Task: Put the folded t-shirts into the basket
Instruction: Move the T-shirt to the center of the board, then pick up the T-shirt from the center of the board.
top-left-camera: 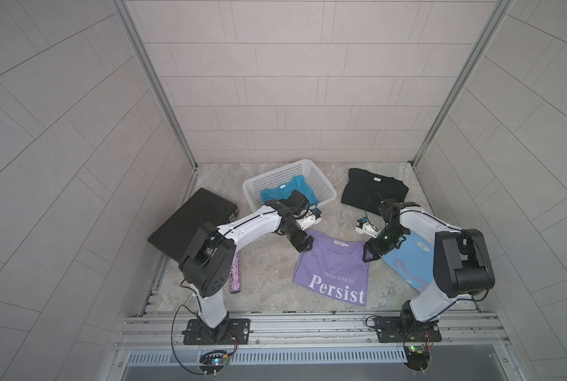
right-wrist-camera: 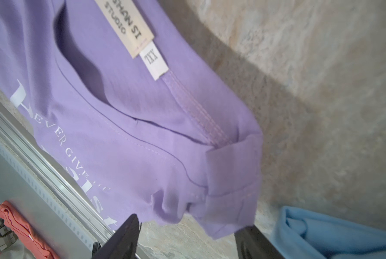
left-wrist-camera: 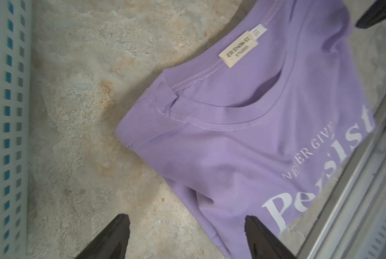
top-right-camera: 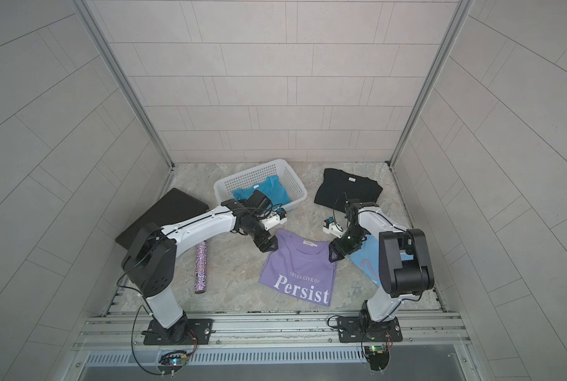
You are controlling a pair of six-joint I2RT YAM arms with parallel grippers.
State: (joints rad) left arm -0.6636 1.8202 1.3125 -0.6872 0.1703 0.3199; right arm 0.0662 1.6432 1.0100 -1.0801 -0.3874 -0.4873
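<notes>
Next, my left gripper moves down and toward the lilac t-shirt's collar, onto the lilac t-shirt's shoulder corner by the basket, as its fingers fall short.
The white basket (top-left-camera: 252, 198) (top-right-camera: 295, 184) stands at the back with the teal t-shirt (top-left-camera: 285, 193) (top-right-camera: 269, 191) inside. The lilac "Persist" t-shirt (top-left-camera: 331, 264) (top-right-camera: 298, 264) (left-wrist-camera: 243, 134) (right-wrist-camera: 142, 134) lies flat at the front centre. My left gripper (top-left-camera: 303, 245) (left-wrist-camera: 187, 224) is open at its left collar corner. One finger is over the cloth edge and the other over bare table. My right gripper (top-left-camera: 369, 255) (right-wrist-camera: 192, 228) is open at the right collar corner. The black t-shirt (top-left-camera: 371, 191) lies back right. The light blue t-shirt (top-left-camera: 410, 260) (right-wrist-camera: 333, 233) is partly under the right arm.
A flat black hard case (top-left-camera: 193, 221) lies at the left beside the basket. A glittery tube (top-left-camera: 235, 273) lies by the left arm's base. A metal rail (top-left-camera: 308, 323) runs along the front edge. Walls close in the back and both sides.
</notes>
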